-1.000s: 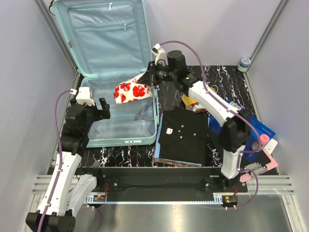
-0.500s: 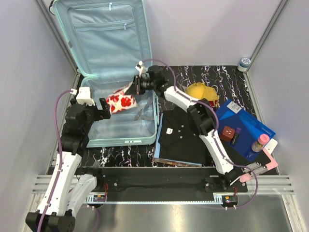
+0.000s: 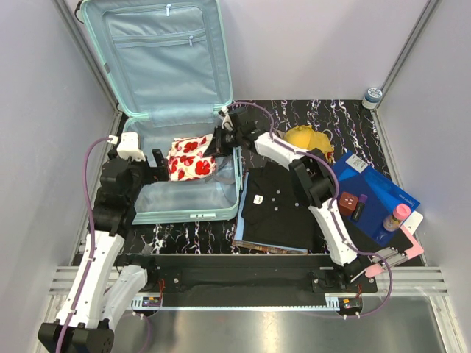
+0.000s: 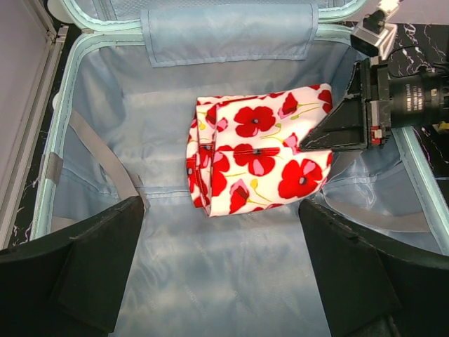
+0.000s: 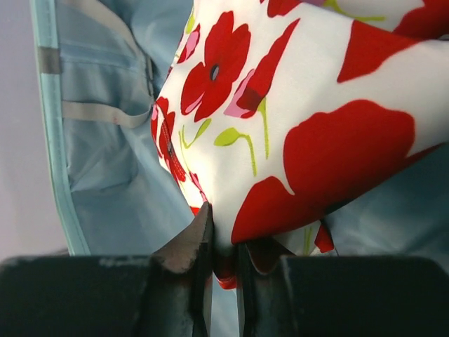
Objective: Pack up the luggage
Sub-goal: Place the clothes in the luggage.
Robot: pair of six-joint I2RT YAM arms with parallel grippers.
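I should next draw my right gripper with the cloth, turning, toward the luggage's side by the black shirt.
The mint-green luggage [image 3: 124,88] lies open at the back left, lid up, pale teal lining showing [image 4: 224,281]. A folded white cloth with red poppies [image 3: 188,157] rests inside its lower half, also seen in the left wrist view [image 4: 263,158] and right wrist view [image 5: 295,119]. My right gripper [image 3: 218,141] is shut on the cloth's right edge, jaws pinching the fabric [image 5: 226,249]; it shows black in the left wrist view [image 4: 340,130]. My left gripper [image 3: 156,163] is open and empty over the luggage's near left, fingers [image 4: 91,270] wide apart.
A folded black shirt [image 3: 278,207] lies right of the luggage. A yellow cloth [image 3: 309,138] lies behind it. A flat blue box [image 3: 375,190] at the right carries a brown block [image 3: 346,203] and a small bottle [image 3: 394,218]. A small lidded tub [image 3: 373,96] sits at the back right.
My right gripper has carried the poppy cloth leftward and down from above the luggage's right rim until it rests inside the lower half. The left arm has not moved.
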